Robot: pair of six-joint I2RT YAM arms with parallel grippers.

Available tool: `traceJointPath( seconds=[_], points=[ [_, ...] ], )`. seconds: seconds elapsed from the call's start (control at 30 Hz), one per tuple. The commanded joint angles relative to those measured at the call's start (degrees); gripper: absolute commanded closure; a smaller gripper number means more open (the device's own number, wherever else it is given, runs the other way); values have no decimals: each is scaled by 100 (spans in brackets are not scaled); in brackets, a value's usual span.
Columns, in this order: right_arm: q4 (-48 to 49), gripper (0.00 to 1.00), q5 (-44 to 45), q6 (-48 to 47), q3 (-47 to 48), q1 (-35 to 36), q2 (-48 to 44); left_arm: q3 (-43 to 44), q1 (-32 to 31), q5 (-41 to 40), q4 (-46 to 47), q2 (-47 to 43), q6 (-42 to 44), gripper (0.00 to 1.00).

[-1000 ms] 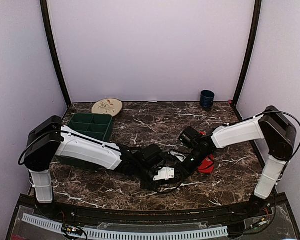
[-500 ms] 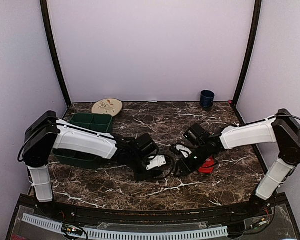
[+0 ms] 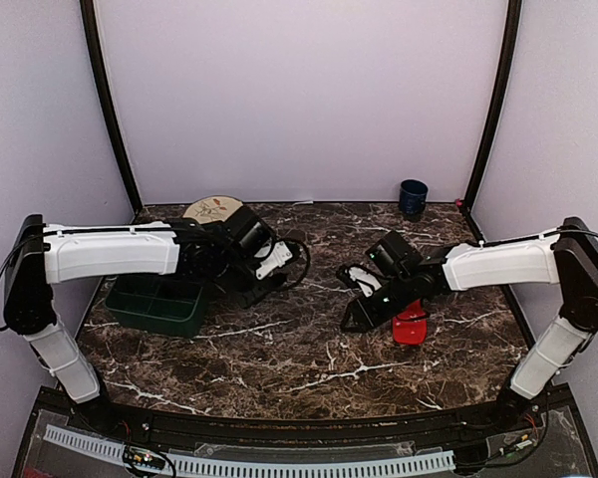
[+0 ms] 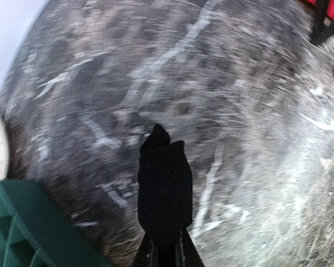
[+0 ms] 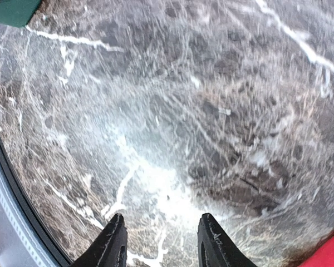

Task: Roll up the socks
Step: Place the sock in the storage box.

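The black sock [image 4: 164, 189] hangs over bare marble. I will move my left gripper to the left in the top view, down into the green tray [image 4: 10, 233], and let go of the sock.
The black sock [image 4: 164, 189] hangs from my left gripper [image 4: 166, 257], whose jaws are shut on its lower end; it dangles above the marble. In the top view that gripper [image 3: 269, 279] is at the left, beside the green tray, and the sock is hard to make out there. The red sock [image 3: 411, 329] lies on the table at the right and shows as a red corner [image 5: 331, 253] in the right wrist view. Just left of it my right gripper [image 3: 351, 321] stands open, and nothing is between its fingers [image 5: 112, 242].
A green compartment tray [image 3: 154, 304] sits at the left, and its edge [image 4: 16, 228] shows under the left wrist. A patterned plate [image 3: 211, 207] lies at the back left. A dark blue cup [image 3: 413, 197] stands at the back right. The marble table [image 3: 279, 358] ends at the near rail.
The left arm has swung from the table's middle back to the left, carrying the black sock toward the tray. The right gripper has drawn back a little to the right, near the red sock.
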Motion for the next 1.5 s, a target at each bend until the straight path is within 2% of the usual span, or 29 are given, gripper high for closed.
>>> traceJointPath(
  seconds=[0.0,0.17,0.37,0.57,0.77,1.1,1.47],
  points=[
    [213,58,60,-101,257,-45,116,220,417,-886,-516,-658,-295,100],
    [201,58,32,-166,465,-40,231,115,968,-1324,-846,-1095,-811,100],
    [191,58,-19,-227,699,-44,345,-45,1319,-1303,-1546,-1172,-1347,100],
    [198,58,-93,-253,826,-44,417,-297,1643,-1025,-1753,-1239,-1543,100],
    [217,57,-126,-249,766,-33,364,-394,1911,-831,-2046,-970,-1337,100],
    [145,57,-89,-292,610,-30,195,-644,2038,-550,-1995,-784,-664,100],
    [-10,57,-35,-378,624,-35,131,-632,2537,-288,-1931,-587,-37,100]
  ],
)
